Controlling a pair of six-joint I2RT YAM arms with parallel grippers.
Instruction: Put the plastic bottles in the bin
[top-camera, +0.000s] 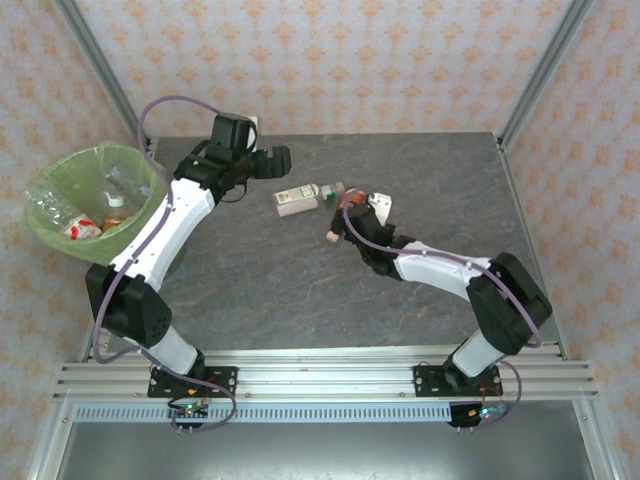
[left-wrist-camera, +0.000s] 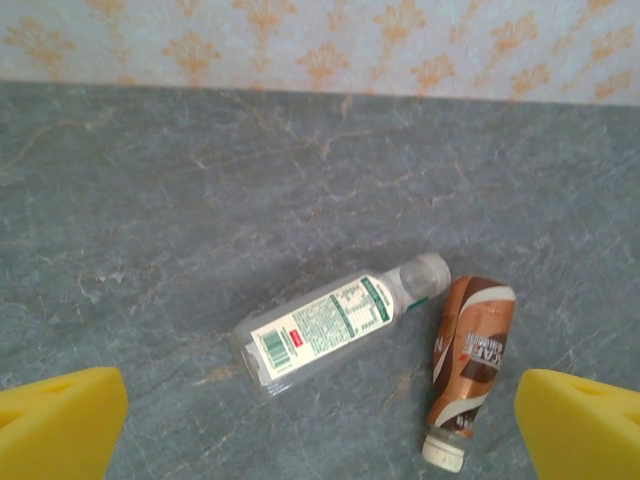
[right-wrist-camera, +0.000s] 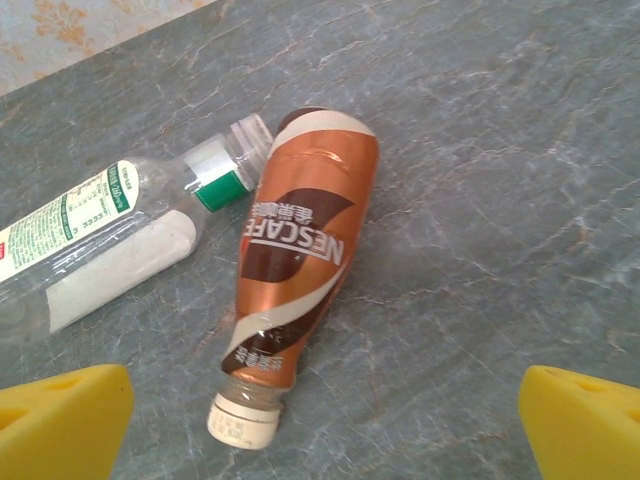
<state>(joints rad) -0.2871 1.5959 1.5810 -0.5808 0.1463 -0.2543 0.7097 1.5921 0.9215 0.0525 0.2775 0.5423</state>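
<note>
I next need to lower and turn my right gripper's open fingers around the narrow label end (right-wrist-camera: 264, 352) beside the orange-brown bottle's white cap, because the bottle lies angled below that gripper.
Two plastic bottles lie side by side on the grey table. One is clear with a white-green label (top-camera: 297, 199) (left-wrist-camera: 330, 325) (right-wrist-camera: 100, 240). The other has an orange-brown label and a white cap (top-camera: 334, 232) (left-wrist-camera: 470, 360) (right-wrist-camera: 295, 270). My right gripper (top-camera: 365, 212) (right-wrist-camera: 322, 420) hovers open over the orange-brown bottle, yellow pads (right-wrist-camera: 60, 420) wide apart and holding nothing. My left gripper (top-camera: 276, 160) (left-wrist-camera: 320, 425) is open too, behind and left of the white-green bottle. The bin (top-camera: 60, 180) with its lime-green bag stands at the far left, with bottles (top-camera: 82, 228) inside.
Patterned walls and metal posts (top-camera: 535, 70) close off the table at the back and sides. The left arm (top-camera: 170, 230) stretches past the bin's right rim. Bare tabletop (top-camera: 450, 190) lies right of and in front of the two bottles.
</note>
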